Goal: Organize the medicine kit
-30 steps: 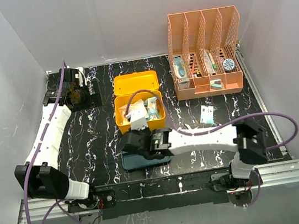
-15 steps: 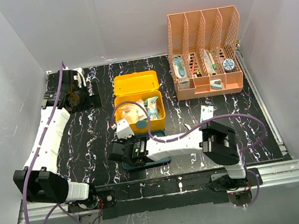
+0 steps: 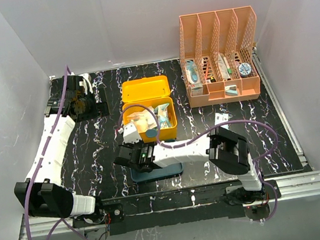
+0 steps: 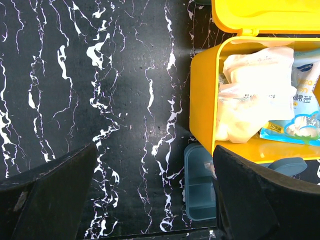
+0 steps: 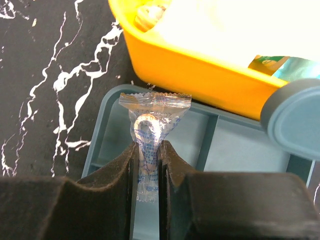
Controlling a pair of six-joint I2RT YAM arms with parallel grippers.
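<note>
The section's bottom is bare. My right gripper should come down next into the tray section beside the kit, just below the gripper's fingers, and release the sachet there.
The yellow medicine kit (image 3: pixel 151 134) stands open at mid-table, its lid (image 3: pixel 145 88) laid back, with several packets (image 4: pixel 255 95) inside. Its teal insert tray (image 3: pixel 173 169) lies on the table just in front of it. My right gripper (image 3: pixel 130 155) hovers over the tray's left end. In the right wrist view this gripper (image 5: pixel 148 150) is shut on a small clear sachet (image 5: pixel 150 112) with a ring-shaped item inside, held above a tray compartment (image 5: pixel 225 145). My left gripper (image 3: pixel 79 105) is open and empty at the back left. Its view shows the kit's left wall (image 4: pixel 202 100) and the tray (image 4: pixel 197 185).
An orange mesh file rack (image 3: pixel 216 34) with several items stands at the back right. A small white packet (image 3: pixel 220 117) lies on the table in front of it, beside my right arm's elbow. White walls close in the table on three sides.
My right gripper has moved left with the sachet, from over the tray's middle to its left end, and the arm has folded in. The left arm has hardly moved.
</note>
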